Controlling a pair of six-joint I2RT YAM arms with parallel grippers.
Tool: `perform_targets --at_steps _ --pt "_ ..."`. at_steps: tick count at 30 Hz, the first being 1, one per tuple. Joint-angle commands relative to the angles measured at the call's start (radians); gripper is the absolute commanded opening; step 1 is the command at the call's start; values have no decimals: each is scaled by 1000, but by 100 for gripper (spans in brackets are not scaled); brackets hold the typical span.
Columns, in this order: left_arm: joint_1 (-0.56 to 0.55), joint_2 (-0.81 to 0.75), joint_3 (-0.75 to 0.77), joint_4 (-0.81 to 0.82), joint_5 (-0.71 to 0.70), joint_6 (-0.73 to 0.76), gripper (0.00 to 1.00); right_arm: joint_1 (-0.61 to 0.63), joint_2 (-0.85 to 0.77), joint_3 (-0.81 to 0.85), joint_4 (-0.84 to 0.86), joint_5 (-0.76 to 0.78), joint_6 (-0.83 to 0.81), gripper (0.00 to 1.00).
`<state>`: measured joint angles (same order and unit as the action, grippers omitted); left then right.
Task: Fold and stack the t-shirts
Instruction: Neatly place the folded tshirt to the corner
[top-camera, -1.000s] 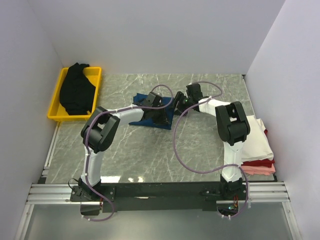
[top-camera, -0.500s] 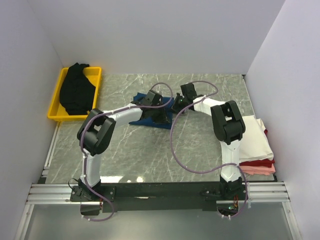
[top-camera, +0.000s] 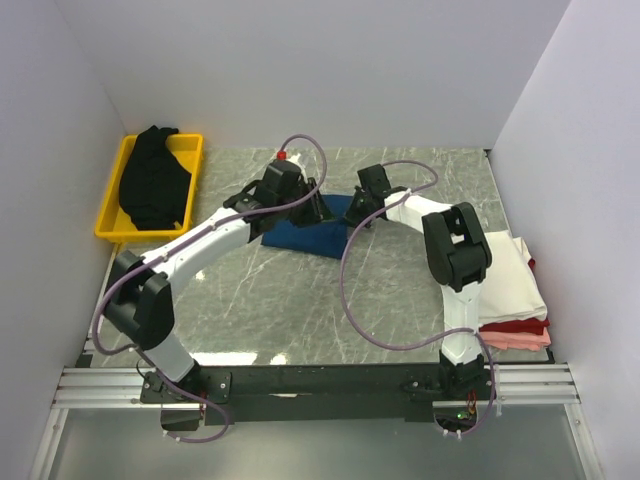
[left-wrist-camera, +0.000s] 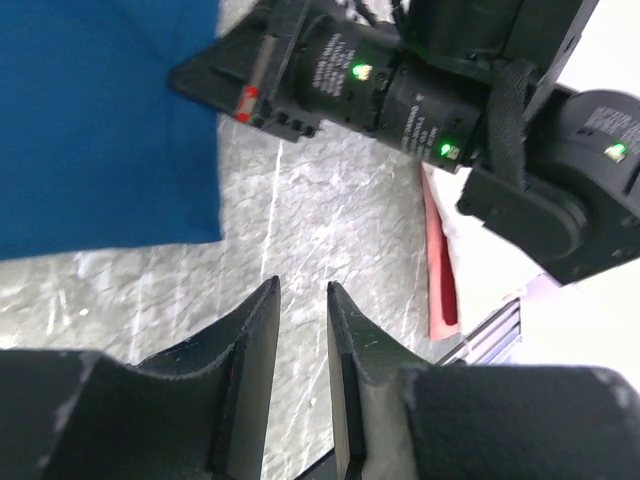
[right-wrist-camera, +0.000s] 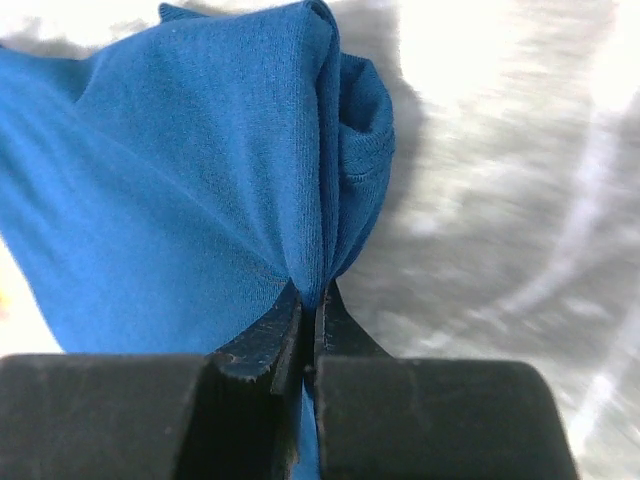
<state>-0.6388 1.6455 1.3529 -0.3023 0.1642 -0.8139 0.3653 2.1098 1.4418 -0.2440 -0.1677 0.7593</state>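
My right gripper should lift the blue t-shirt (top-camera: 296, 236), move it to the right in the top view and lower it onto the white t-shirt (top-camera: 502, 280). It should let go there, because the stack lies there.
The dark blue t-shirt (top-camera: 296, 236) lies folded at the table's middle back. My right gripper (top-camera: 353, 214) is at the shirt's right edge, shut on a bunched fold of the blue cloth (right-wrist-camera: 250, 180); its jaws (right-wrist-camera: 308, 296) pinch the fabric tight. My left gripper (top-camera: 316, 208) hovers over the shirt's top edge. In the left wrist view its fingers (left-wrist-camera: 302, 288) stand a narrow gap apart with only marble between them, and the blue t-shirt (left-wrist-camera: 100, 120) lies to their upper left. A black t-shirt (top-camera: 152, 180) is heaped in the yellow tray (top-camera: 112, 234).
At the right edge lies a stack of folded t-shirts: white (top-camera: 515, 272) on top, red (top-camera: 515, 327) and pink (top-camera: 532, 342) below. The right arm's wrist (left-wrist-camera: 400, 80) crosses the left wrist view. Purple cables loop over the marble table (top-camera: 300, 310).
The right gripper has shut on the blue shirt's right edge. The left arm has stretched out, its elbow swinging down and left, and its gripper has come off the shirt.
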Motion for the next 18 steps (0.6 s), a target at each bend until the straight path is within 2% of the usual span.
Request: perform_targets --at_steps 1,6,11,18 --pt "7 -68 -34 -27 -22 38 31 -17 -50 0 -193 212 17 0" --pt "16 -116 -74 -31 -19 45 31 -26 -106 6 -277 335 61 0" --pt "25 -151 -98 -24 -9 47 31 -40 -74 132 -480 488 107 0" --pt "37 -165 -104 -27 11 56 31 -111 7 319 -673 556 126 0"
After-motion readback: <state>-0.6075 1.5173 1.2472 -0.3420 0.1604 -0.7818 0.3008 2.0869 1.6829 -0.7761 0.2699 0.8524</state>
